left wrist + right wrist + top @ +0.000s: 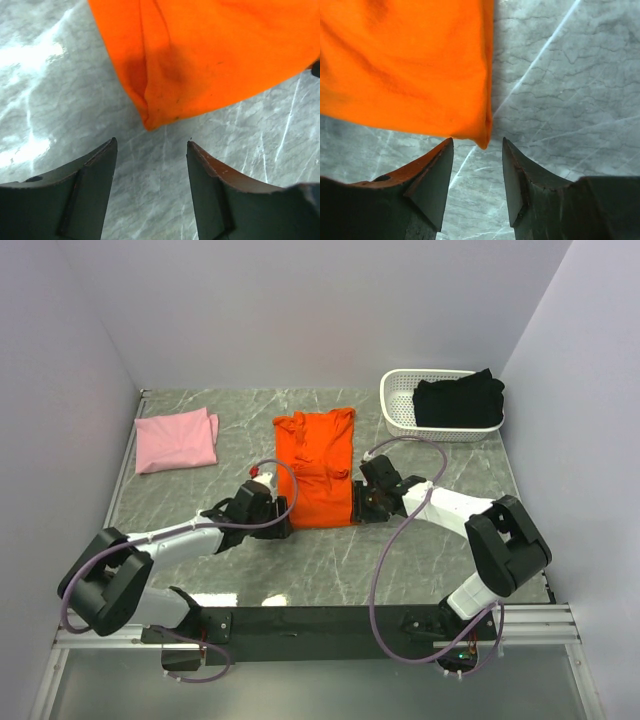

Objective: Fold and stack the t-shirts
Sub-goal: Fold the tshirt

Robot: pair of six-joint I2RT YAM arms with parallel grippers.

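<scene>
My right gripper eases a little farther over the orange t-shirt's near corner [352, 524] [482, 142] on the basket side next and closes, since the corner's tip points between its open fingers.
The bright orange t-shirt [318, 468] lies folded lengthwise in the middle of the table. My left gripper [281, 523] is open at its near left corner [150, 122], just short of the cloth. My right gripper [357, 506] is open at its near right corner [483, 140], the corner tip just ahead of the fingertips. The pale pink t-shirt [177, 440] lies folded at the far left. The black t-shirt [458, 400] sits in the white basket [400, 412] at the far right.
Grey marbled table [420, 570] with pale walls on three sides. A metal rail runs along the left edge [125, 465]. The arms' cables loop over the near part of the table.
</scene>
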